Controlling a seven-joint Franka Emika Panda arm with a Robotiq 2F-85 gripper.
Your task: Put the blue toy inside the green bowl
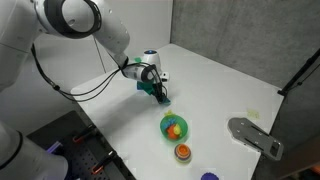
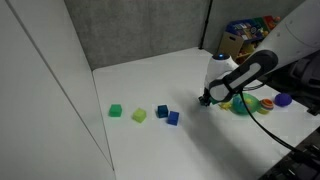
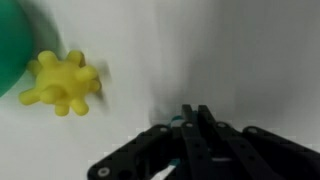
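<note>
The green bowl is still off to the side of my gripper and nearer my base, and my gripper is low. I will lift my gripper, move it past the yellow spiky toy, lower it over the bowl's middle (image 1: 174, 128) and let go.
My gripper (image 3: 192, 122) hangs low over the white table (image 1: 215, 90), fingers closed together. A sliver of teal-green, the teal-green toy (image 3: 174, 119), shows at the fingertips; most of it is hidden by the fingers. The green bowl (image 1: 173, 127) stands a short way from the gripper (image 1: 159, 95) and holds a few coloured pieces. In the wrist view only the bowl's edge (image 3: 14, 45) shows, at the top left. In an exterior view the bowl (image 2: 243, 107) is partly hidden behind the gripper (image 2: 206, 98).
A yellow spiky toy (image 3: 62, 82) lies beside the bowl. An orange cup (image 1: 183, 151) and a purple round thing (image 1: 209, 177) sit past the bowl. A green cube (image 2: 116, 111), a yellow-green cube (image 2: 139, 115) and two dark-blue blocks (image 2: 167, 115) lie in a row. A grey tool (image 1: 255, 135) lies at the table edge.
</note>
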